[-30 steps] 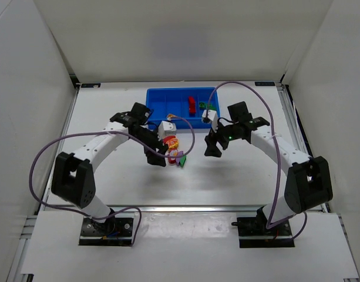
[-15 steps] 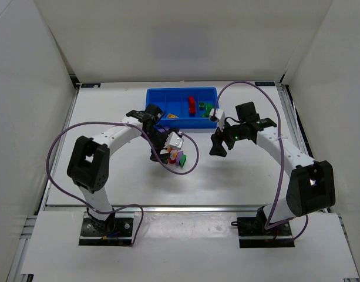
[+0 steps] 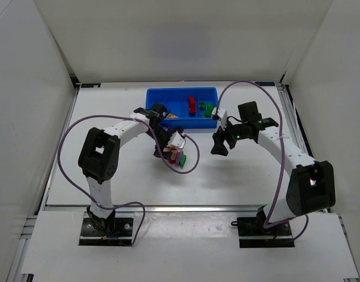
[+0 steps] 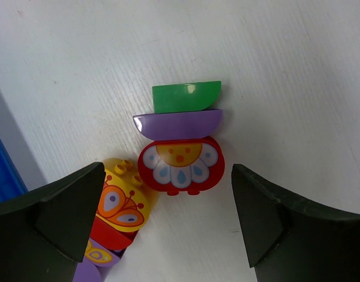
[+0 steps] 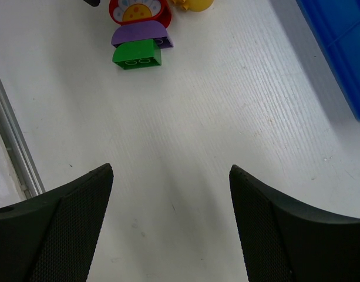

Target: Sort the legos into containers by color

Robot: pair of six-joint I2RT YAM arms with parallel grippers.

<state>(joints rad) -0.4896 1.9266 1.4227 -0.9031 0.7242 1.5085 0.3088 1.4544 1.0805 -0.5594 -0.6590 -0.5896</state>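
Note:
My left gripper will next go down around the rounded ends of the red flower lego [image 4: 181, 165] that face its fingers, and then it will close.
A cluster of legos [image 3: 178, 157] lies on the white table in front of the blue tray [image 3: 158, 101]. The left wrist view shows a green one [image 4: 185, 97], a purple one [image 4: 177, 124] and a red flower one [image 4: 181, 165] in a row. Beside them are a yellow butterfly one [image 4: 122, 202] and a red one [image 4: 106, 235]. My left gripper [image 4: 168, 194] hovers open over this cluster, holding nothing. My right gripper [image 5: 171, 170] is open over bare table to the right of the cluster, also with nothing in it. The containers hold a yellow lego [image 3: 172, 116], a red lego [image 3: 192, 105] and a green lego [image 3: 208, 109].
The tray's corner [image 5: 338, 41] shows at the upper right of the right wrist view. Purple cables [image 3: 194, 154] loop from both arms over the table. White walls enclose the table on three sides.
My left arm has swung in and turned its wrist, bringing the open gripper over the cluster. The right gripper drifted slightly to the right and stayed open.

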